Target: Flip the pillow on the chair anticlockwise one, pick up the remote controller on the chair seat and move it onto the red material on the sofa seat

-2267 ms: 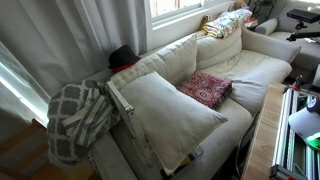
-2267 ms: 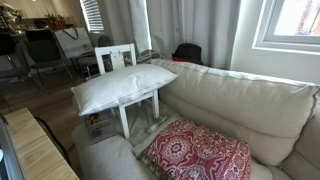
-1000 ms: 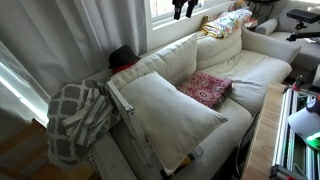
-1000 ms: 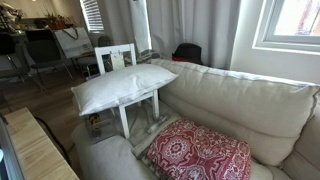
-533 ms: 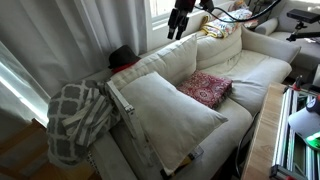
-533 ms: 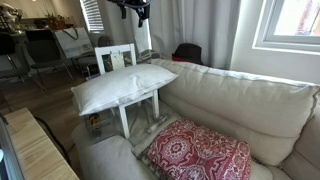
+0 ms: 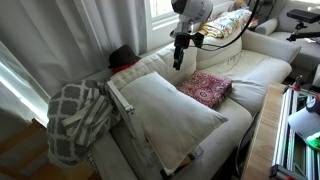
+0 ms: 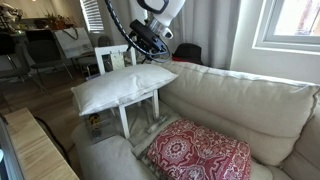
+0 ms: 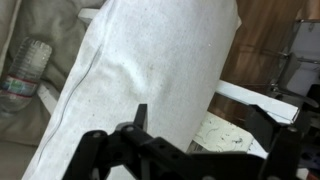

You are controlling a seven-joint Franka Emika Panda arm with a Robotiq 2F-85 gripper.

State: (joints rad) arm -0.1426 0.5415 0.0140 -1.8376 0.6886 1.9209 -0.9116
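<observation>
I need to lower my gripper while turning it next, and then move it over onto the pillow [image 7: 170, 120] at the pillow's edge by the sofa's backrest.
The large cream pillow [image 7: 170, 120] lies over a white-framed chair [image 8: 120, 55]; it shows in both exterior views and fills the wrist view [image 9: 150, 70]. My gripper [image 7: 180, 55] hangs above the pillow's far edge in both exterior views [image 8: 150, 45], open and empty, with its fingers [image 9: 140, 115] wide apart. The red patterned material [image 7: 205, 88] lies on the sofa seat [image 7: 250, 90], and is close up in an exterior view [image 8: 200, 152]. The remote controller is hidden.
A grey-and-white lattice blanket [image 7: 75, 118] hangs beside the pillow. A multicoloured pillow [image 7: 228, 22] sits at the sofa's far end. A plastic bottle [image 9: 25, 65] lies beside the pillow. A wooden table [image 7: 265, 140] stands in front of the sofa. Dining chairs [image 8: 40, 50] stand behind.
The arm has come in from the top of both exterior views and dropped down to just above the pillow. The pillow and red material have not moved.
</observation>
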